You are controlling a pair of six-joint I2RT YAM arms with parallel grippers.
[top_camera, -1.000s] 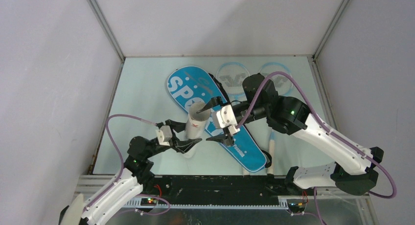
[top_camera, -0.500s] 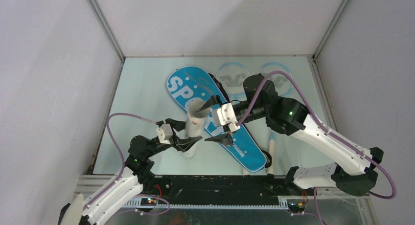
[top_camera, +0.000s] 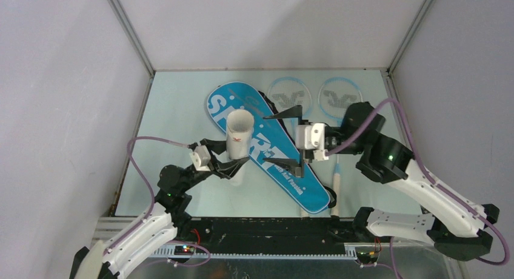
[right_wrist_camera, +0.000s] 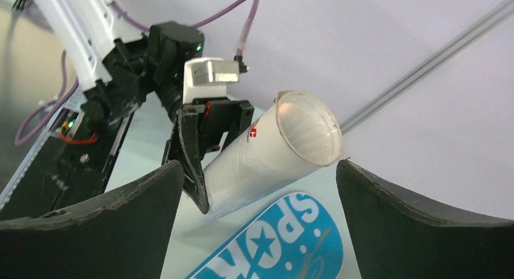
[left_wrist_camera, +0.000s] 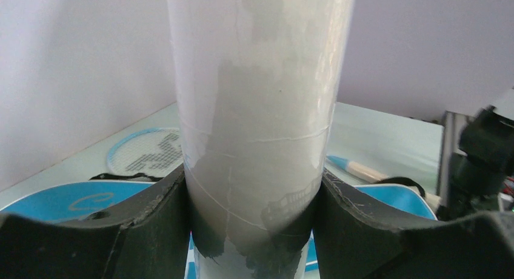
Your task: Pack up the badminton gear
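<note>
The robot's left gripper should swing to the left in the top view and tip the tube flat and down onto the table (top_camera: pixel 171 132), since that part of the table is empty.
My left gripper (top_camera: pixel 228 164) is shut on the lower part of a long white tube (top_camera: pixel 239 137), which stands nearly upright over the table. In the left wrist view the tube (left_wrist_camera: pixel 257 109) fills the gap between both black fingers (left_wrist_camera: pixel 145 224). My right gripper (top_camera: pixel 290 140) hangs wide open and empty to the right of the tube, above the blue "SPORT" racket bag (top_camera: pixel 276 161). From the right wrist the tube's open mouth (right_wrist_camera: pixel 309 127) faces me, whitish and ribbed inside. Two light-blue rackets (top_camera: pixel 290 97) (top_camera: pixel 339 97) lie flat behind the bag.
A racket handle (top_camera: pixel 337 183) lies right of the bag's near end. The bag's black strap (top_camera: pixel 265 103) runs along its far edge. Grey walls close in on the left, back and right. The black base rail (top_camera: pixel 267 227) runs along the near edge.
My right gripper has pulled back to the right, away from the tube's mouth, and opened wider. The left gripper still holds the tube, shifted slightly left and more upright.
</note>
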